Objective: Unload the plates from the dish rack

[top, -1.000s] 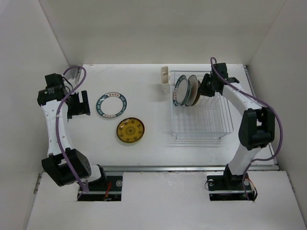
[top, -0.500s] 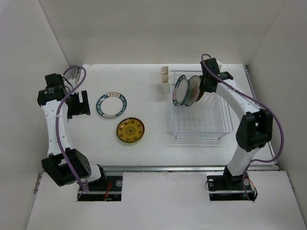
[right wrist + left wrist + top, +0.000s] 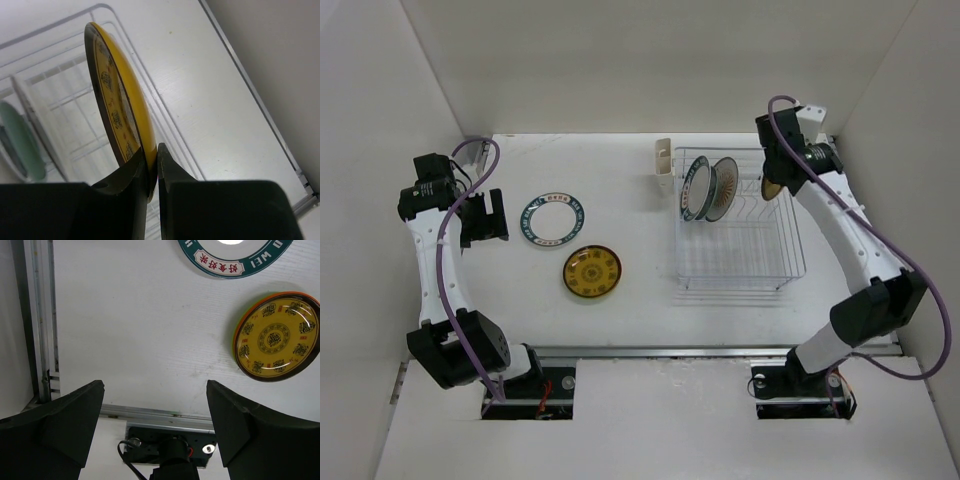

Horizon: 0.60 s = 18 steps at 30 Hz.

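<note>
I will next swing my right gripper back past the upright plates and tilt its plate flat, then lower it onto the yellow patterned plate.
The dish rack (image 3: 740,262) stands at the right of the table. It holds two upright plates: a teal-green patterned plate (image 3: 694,188) and a white plate with an orange centre (image 3: 722,188). My right gripper (image 3: 772,178) is shut on the rim of a brown-yellow patterned plate (image 3: 116,107) and holds it on edge above the rack's far right corner; its jaws (image 3: 152,156) pinch the rim. My left gripper (image 3: 484,217) is open and empty at the far left, its fingers (image 3: 75,412) wide apart. A white plate with a dark teal rim (image 3: 553,220) and a yellow patterned plate with an orange rim (image 3: 591,271) lie flat on the table.
A cream cutlery cup (image 3: 663,165) hangs on the rack's far left corner. White walls close in at left, right and back. A metal rail (image 3: 40,315) runs along the table's near edge. The rack's wires (image 3: 75,97) lie below the held plate.
My right gripper has pulled the brown-yellow plate out from behind the other two and raised it to the right, away from them. The left arm has not moved.
</note>
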### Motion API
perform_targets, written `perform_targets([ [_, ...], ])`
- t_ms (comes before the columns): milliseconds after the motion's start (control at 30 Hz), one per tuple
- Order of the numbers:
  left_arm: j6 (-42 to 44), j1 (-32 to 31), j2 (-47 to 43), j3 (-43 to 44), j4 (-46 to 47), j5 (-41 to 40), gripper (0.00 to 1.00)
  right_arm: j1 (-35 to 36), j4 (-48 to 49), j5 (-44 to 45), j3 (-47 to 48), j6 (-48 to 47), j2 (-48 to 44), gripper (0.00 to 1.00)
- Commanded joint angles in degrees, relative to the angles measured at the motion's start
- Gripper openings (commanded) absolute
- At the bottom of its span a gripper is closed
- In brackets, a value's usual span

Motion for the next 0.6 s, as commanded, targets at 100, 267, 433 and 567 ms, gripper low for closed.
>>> perform_targets([
  [100,-0.46,-0.08,0.55,1.00,-0.53,1.21,0.81,14.78,4.86,-4.55,2.07,-3.41,-6.49,0.00],
  [267,-0.46,-0.08,0.55,-0.05,-0.53,6.46,0.81,24.81,17.60,-27.82,-3.46,-8.06,-2.20,0.00],
  [433,-0.46,-0.08,-0.06,-1.90,-0.01,4.20,0.81,27.37,32.81,-59.66,-7.25,-7.20,5.36,0.00],
  [567,0.07,-0.08,-0.59,-3.14,-0.01,1.83,0.81,27.89,35.91,-65.91,-3.13,-5.17,16.05,0.00],
])
